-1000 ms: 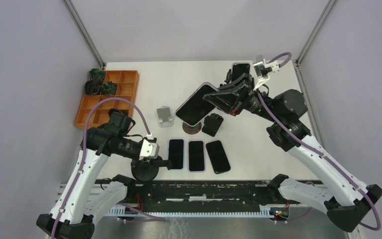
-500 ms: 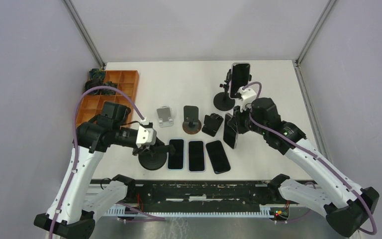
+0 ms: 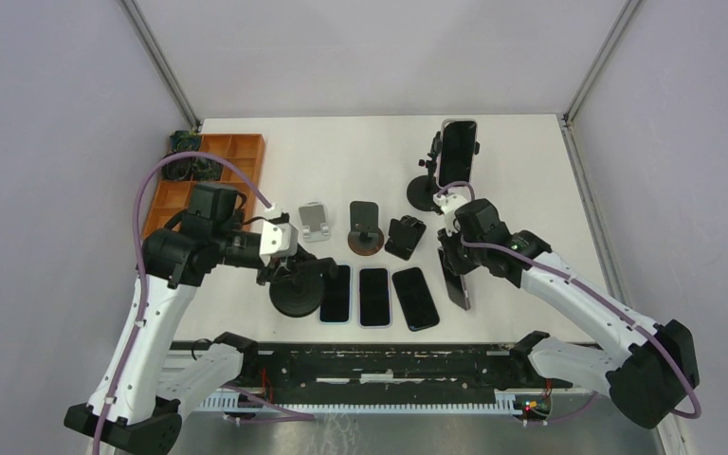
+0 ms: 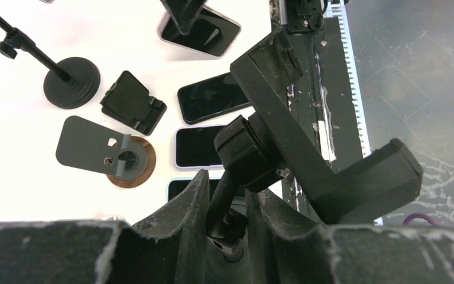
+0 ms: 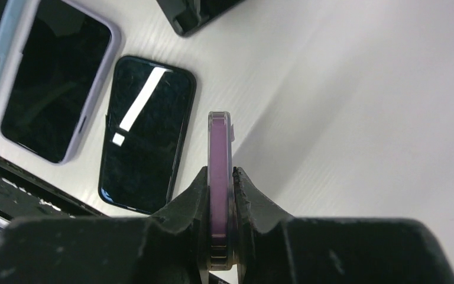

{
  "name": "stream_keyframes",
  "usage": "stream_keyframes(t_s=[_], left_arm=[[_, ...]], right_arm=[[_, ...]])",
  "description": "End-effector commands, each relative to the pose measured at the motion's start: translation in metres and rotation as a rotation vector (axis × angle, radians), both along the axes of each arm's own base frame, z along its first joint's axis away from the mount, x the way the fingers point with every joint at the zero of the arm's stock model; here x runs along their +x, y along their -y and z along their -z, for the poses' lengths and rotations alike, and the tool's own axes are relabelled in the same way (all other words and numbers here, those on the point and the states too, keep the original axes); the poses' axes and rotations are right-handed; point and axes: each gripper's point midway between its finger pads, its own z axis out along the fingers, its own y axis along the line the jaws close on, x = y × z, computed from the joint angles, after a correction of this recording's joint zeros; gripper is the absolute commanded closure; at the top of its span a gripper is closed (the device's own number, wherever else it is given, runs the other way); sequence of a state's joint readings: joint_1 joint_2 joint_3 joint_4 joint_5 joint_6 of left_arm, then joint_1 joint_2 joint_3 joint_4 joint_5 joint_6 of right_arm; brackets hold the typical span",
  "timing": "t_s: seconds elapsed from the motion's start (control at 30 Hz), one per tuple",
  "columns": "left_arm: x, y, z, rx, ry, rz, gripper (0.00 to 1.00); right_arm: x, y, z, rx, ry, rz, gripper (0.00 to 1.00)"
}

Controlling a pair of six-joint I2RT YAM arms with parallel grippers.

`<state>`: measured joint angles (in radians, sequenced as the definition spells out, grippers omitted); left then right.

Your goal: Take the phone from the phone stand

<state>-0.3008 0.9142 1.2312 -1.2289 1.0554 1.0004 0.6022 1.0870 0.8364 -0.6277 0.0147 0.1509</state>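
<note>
Next, my right gripper goes down to the bare tabletop (image 3: pixel 472 283) (image 5: pixel 266 155) that lies open below it, beside the end phone of the row, and releases the purple-edged phone.
My right gripper (image 3: pixel 455 258) is shut on a purple-edged phone (image 3: pixel 458 282) and holds it on edge, low over the table, just right of the row of phones. In the right wrist view the phone (image 5: pixel 219 154) sits thin-side up between my fingers (image 5: pixel 245 189). My left gripper (image 3: pixel 287 267) is shut on the stem of a black phone stand with a round base (image 3: pixel 296 296), tilted, left of the row. In the left wrist view the stand's empty clamp bracket (image 4: pixel 325 148) sticks out past my jaws.
Three phones (image 3: pixel 374 296) lie flat in a row near the front edge. Behind them stand a silver stand (image 3: pixel 315 220), a grey stand on a wooden disc (image 3: pixel 365 227) and a black folding stand (image 3: pixel 404 237). A tripod stand holding another phone (image 3: pixel 459 152) is at the back. An orange bin (image 3: pixel 210 175) is far left.
My right arm brought the phone down from high over the middle of the table to low at the right of the row. My left gripper shifted the black stand slightly away from the front edge.
</note>
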Motion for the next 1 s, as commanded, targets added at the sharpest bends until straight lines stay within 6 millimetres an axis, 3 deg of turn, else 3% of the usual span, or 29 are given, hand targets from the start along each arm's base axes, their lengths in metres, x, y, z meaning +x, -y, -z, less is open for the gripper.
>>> stream_keyframes(t_s=[0.0,0.13,0.43,0.73,0.83,0.97], left_arm=[[0.006,0.013,-0.038,-0.127,-0.013,-0.028,0.98],[0.007,0.018,-0.045,-0.162,-0.044,-0.014,0.98],[0.011,0.019,-0.045,-0.163,-0.043,-0.024,0.98],[0.02,0.023,-0.051,-0.182,-0.057,-0.042,0.98],[0.03,0.024,-0.055,-0.189,-0.041,-0.069,0.98],[0.058,0.028,-0.073,-0.223,0.027,-0.13,0.98]], right_arm=[[0.002,-0.011,0.013,0.031,-0.02,-0.065,1.0],[0.0,-0.015,0.032,0.065,-0.083,-0.093,1.0],[0.03,0.012,0.06,0.118,-0.071,0.076,1.0],[0.036,0.026,0.094,0.169,-0.109,0.199,0.96],[0.036,0.033,0.105,0.179,-0.129,0.24,0.94],[0.037,0.04,0.115,0.205,-0.144,0.293,0.92]])
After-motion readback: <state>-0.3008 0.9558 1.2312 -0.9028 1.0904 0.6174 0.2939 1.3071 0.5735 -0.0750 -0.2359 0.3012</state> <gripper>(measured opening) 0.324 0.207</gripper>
